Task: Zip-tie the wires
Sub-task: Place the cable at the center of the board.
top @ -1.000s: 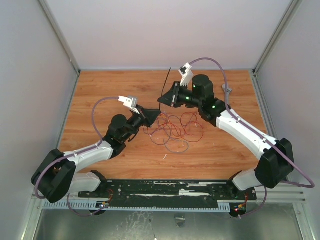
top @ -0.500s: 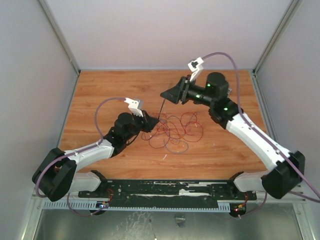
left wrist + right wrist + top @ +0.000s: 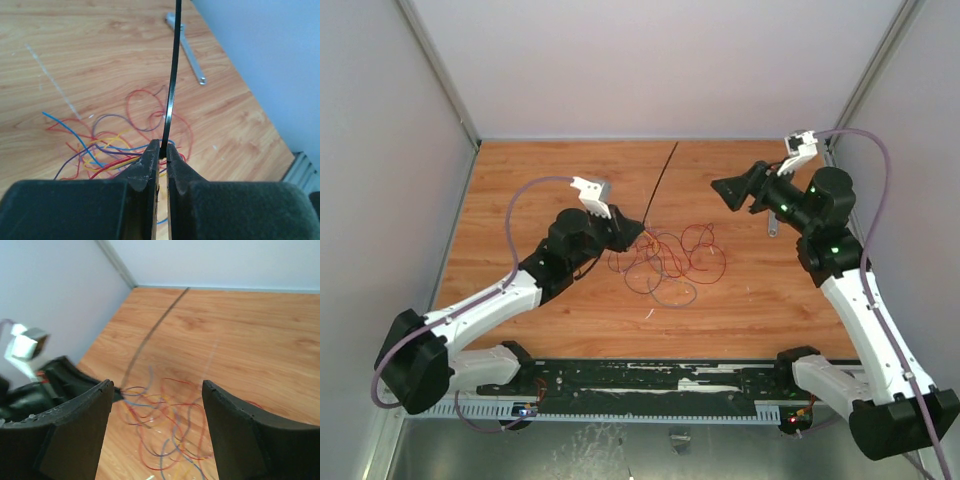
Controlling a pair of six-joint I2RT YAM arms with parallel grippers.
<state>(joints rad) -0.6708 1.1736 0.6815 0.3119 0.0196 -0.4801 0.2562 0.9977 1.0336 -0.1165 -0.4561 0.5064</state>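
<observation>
The wires bunch at the zip tie's near end, and bare tabletop lies below and outward, so my left gripper should next lower outward there and let go of the zip tie.
The wires (image 3: 665, 257) lie in a loose red, purple, yellow and blue tangle on the wooden table; they also show as wires (image 3: 112, 147) and wires (image 3: 167, 427). The black zip tie (image 3: 660, 182) runs from the tangle toward the back wall. My left gripper (image 3: 639, 228) is shut on its near end; the zip tie (image 3: 171, 85) rises straight from between the jaws of the left gripper (image 3: 163, 148). My right gripper (image 3: 720, 188) hangs open and holds nothing, raised to the right of the tangle. Through the right gripper (image 3: 157, 390) I see the blurred zip tie (image 3: 150, 335).
A silver wrench (image 3: 186, 46) lies at the back right; only a bit of the wrench (image 3: 773, 229) shows beside the right arm. White walls close the table at the back and sides. Lilac cables arch over both arms.
The right gripper opened, let go of the zip tie and swung away to the right. The left gripper kept hold and shifted slightly right; the zip tie now leans toward the back.
</observation>
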